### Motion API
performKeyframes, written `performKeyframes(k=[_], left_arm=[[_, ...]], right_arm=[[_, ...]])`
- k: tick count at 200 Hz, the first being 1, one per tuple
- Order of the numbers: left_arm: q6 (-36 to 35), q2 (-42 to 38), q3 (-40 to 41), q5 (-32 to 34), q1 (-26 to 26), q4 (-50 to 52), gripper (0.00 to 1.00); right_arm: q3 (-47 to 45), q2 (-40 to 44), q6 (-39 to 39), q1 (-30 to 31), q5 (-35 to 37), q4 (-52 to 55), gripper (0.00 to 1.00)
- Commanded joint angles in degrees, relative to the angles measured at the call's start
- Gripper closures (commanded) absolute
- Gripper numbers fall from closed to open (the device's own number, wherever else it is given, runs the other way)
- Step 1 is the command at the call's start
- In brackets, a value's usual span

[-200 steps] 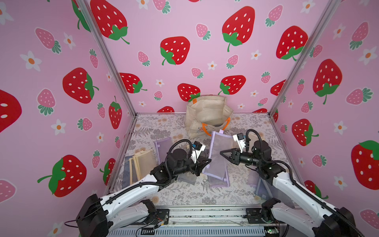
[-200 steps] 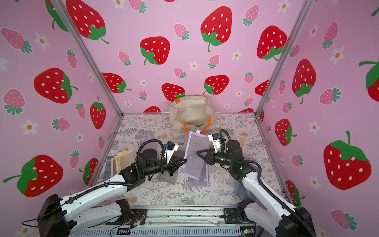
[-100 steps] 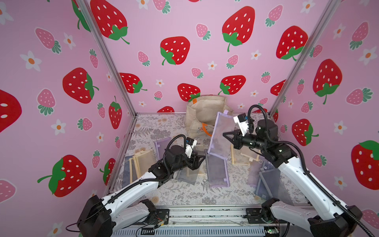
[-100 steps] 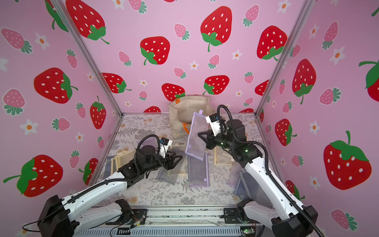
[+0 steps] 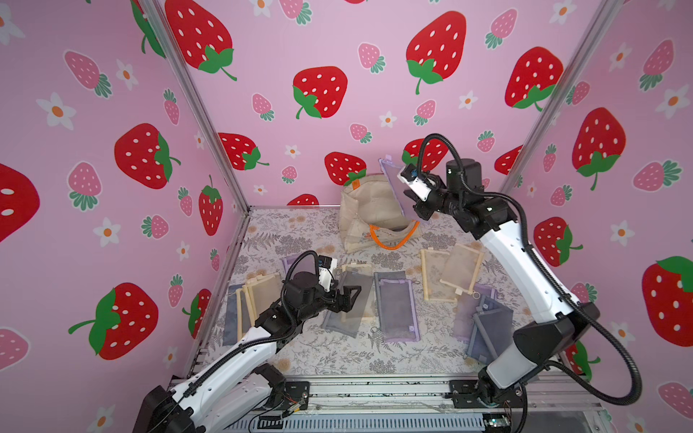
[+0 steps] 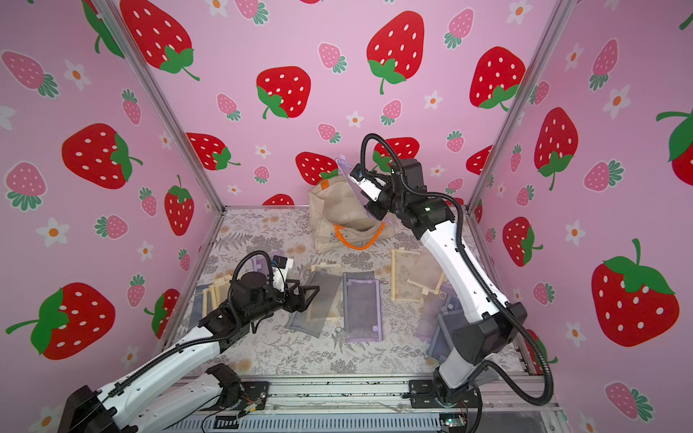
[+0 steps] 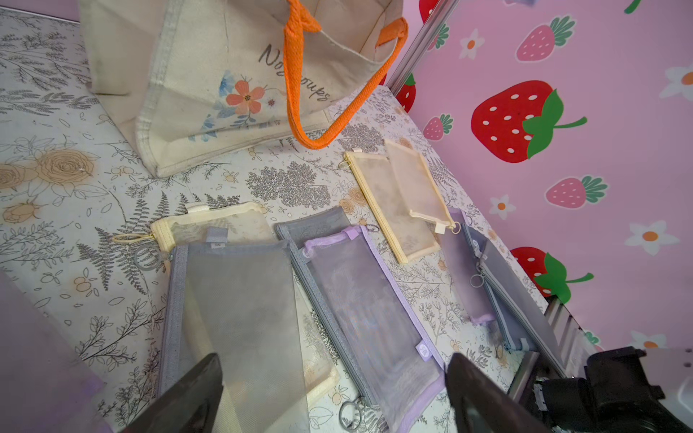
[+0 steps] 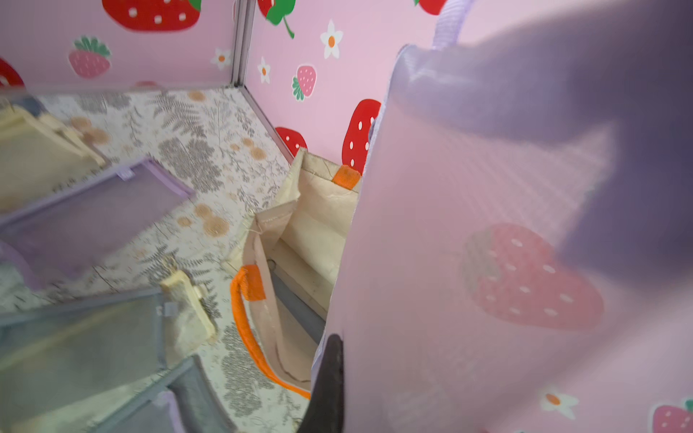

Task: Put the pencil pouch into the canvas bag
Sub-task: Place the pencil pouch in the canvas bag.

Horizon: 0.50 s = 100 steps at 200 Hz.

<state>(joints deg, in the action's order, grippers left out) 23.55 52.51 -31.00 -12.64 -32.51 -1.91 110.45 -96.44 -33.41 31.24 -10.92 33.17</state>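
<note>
My right gripper should next go down into the bag's opening [image 5: 381, 207] [image 8: 303, 270] and let go of the upright purple mesh pencil pouch inside.
The canvas bag [image 5: 369, 210] [image 6: 337, 210] [image 8: 311, 210] stands open at the back of the table, cream with orange handles [image 7: 296, 93]. My right gripper [image 5: 408, 197] [image 6: 365, 202] [image 8: 337, 348] is shut on a purple mesh pencil pouch [image 5: 392, 180] [image 6: 350, 180] [image 8: 487, 243] and holds it upright above the bag's mouth. One dark finger [image 8: 332, 371] shows at the pouch's edge; the pouch hides the other. My left gripper [image 5: 350, 298] [image 6: 309, 296] [image 7: 333, 375] hangs open and holds nothing, low over a grey mesh pouch [image 7: 240, 300] on the table.
Several flat mesh pouches lie on the floral table: a purple one [image 5: 393, 307] mid-table, cream ones [image 5: 450, 273] to the right, grey ones [image 5: 487, 330] under the right arm, more [image 5: 255, 296] by the left wall. Pink strawberry walls close three sides.
My left gripper opened, let go of the purple pouch and stayed low. My right arm carried the pouch up and back, from mid-table to above the bag.
</note>
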Motion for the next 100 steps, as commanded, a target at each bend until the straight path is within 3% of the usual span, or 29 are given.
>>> performKeyframes(k=[1, 31, 100], left_arm=[[0.58, -0.82, 1.15, -1.81, 0.45, -2.08, 0.06], [0.19, -1.52, 1.38, -1.69, 0.64, -2.37, 0.07], [-0.10, -2.98, 1.65, -0.64, 1.27, -1.86, 0.09]], right_arm=[[3.39, -3.43, -16.60, -0.04, 0.27, 0.90, 1.00], [9.43, -10.88, -22.95, -0.04, 1.38, 4.37, 1.00], [10.15, -19.25, -31.28, 0.04, 7.30, 3.85, 1.00]])
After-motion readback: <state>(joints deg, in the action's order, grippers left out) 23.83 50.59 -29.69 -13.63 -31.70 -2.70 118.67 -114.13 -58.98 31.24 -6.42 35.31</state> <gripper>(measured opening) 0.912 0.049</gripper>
